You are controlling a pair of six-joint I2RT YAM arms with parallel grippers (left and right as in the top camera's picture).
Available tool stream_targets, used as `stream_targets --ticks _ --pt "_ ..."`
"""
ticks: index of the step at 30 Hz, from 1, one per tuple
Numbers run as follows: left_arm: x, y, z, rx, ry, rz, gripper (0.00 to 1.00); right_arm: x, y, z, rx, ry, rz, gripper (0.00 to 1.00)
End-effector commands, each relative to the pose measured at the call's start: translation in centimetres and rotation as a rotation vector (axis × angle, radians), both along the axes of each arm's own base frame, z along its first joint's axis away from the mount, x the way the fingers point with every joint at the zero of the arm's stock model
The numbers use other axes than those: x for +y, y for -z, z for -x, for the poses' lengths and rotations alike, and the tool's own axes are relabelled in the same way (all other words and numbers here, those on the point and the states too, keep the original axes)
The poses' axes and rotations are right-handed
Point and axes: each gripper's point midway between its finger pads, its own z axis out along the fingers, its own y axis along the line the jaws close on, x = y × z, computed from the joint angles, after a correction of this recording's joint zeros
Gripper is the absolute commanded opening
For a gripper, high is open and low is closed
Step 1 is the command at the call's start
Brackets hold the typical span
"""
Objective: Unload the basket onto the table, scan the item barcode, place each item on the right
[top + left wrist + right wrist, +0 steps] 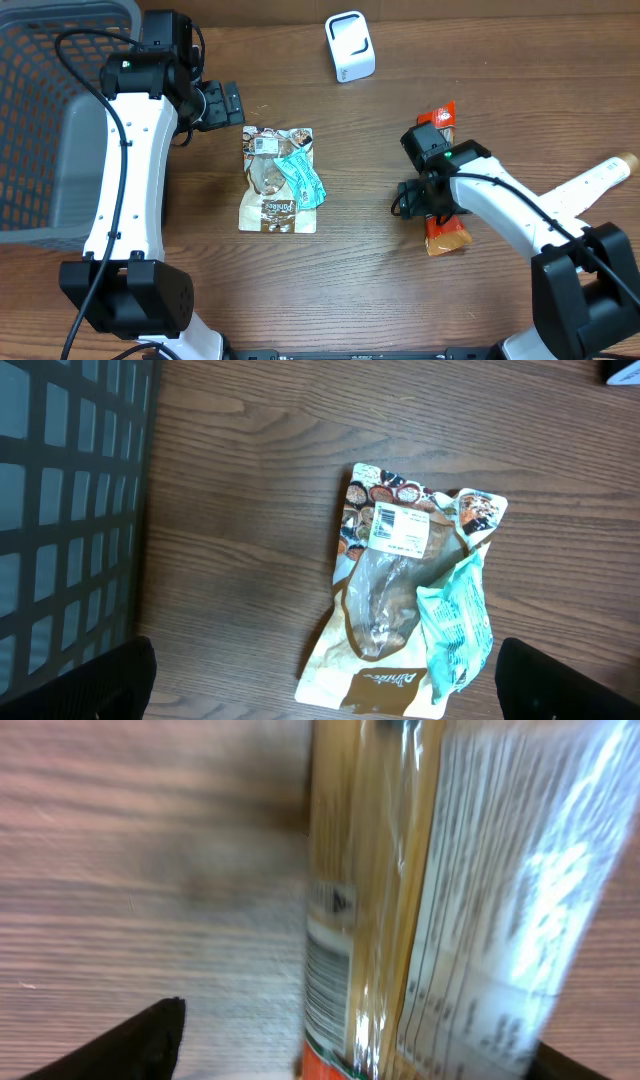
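I should move my right gripper to the long side of the pasta packet next and close there, because the packet is off to one side and not yet centred between the open fingers.
An orange and red pasta packet (447, 238) lies on the wooden table at the right, with my right gripper (428, 195) over its middle part. In the right wrist view the packet (430, 900) is a little right of centre between the jaws, which stand open; the left finger (135, 1038) is clear of it. A barcode (322, 970) shows along the packet's edge. A brown and cream pouch (278, 180) with a white label and a teal packet (303, 178) on it lies mid-table. My left gripper (215, 103) hovers open behind it, holding nothing.
A white barcode scanner (350, 46) stands at the back of the table. A grey mesh basket (40, 120) occupies the far left, beside the left arm. In the left wrist view the basket wall (60, 490) is left of the pouch (400, 600).
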Motion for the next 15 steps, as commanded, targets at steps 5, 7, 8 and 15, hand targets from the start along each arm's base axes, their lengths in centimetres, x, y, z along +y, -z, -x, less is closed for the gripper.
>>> stream_targets --ticks 5,7,8,15 --pt "-0.2 0.3 0.0 0.009 0.023 -0.001 1.0 -0.1 -2.3 -4.4 -0.079 0.04 -0.234 0.88" --pt "-0.2 0.3 0.0 0.009 0.023 -0.001 1.0 -1.0 -2.5 -5.1 -0.088 0.059 -0.284 0.88" --pt "-0.2 0.3 0.0 0.009 0.023 -0.001 1.0 -1.8 -2.7 -5.8 -0.098 0.083 -0.331 0.88" --pt "-0.2 0.3 0.0 0.009 0.023 -0.001 1.0 -4.7 -0.9 -6.7 -0.066 0.15 -0.418 0.89"
